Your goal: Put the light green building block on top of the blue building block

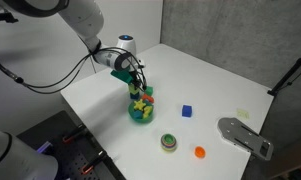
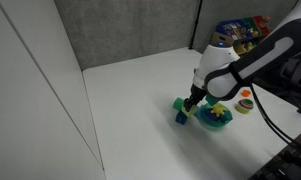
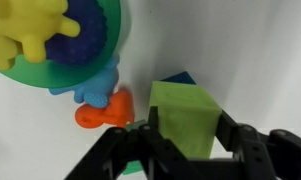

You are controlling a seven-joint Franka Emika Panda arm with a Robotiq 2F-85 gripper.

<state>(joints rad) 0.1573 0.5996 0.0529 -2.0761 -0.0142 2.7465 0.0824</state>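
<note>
My gripper holds the light green building block just above the blue building block. It needs to lower the light green block a short way onto its top (image 3: 179, 78) and then open.
My gripper (image 3: 187, 128) is shut on the light green building block (image 3: 183, 112) and holds it above the table. The block also shows in both exterior views (image 1: 120, 73) (image 2: 177, 103). The blue building block (image 1: 187, 111) sits on the white table. In an exterior view it lies just below the held block (image 2: 180, 118). In the wrist view only its top corner (image 3: 178, 77) peeks out behind the green block.
A teal bowl (image 1: 142, 113) (image 2: 215, 118) holding a yellow star-like piece (image 3: 30, 30) stands beside the gripper. An orange toy piece (image 3: 105, 110) lies by the bowl. A stack of nested, many-coloured cups (image 1: 168, 143), a small orange round piece (image 1: 200, 152) and a grey object (image 1: 245, 135) lie near the table's front.
</note>
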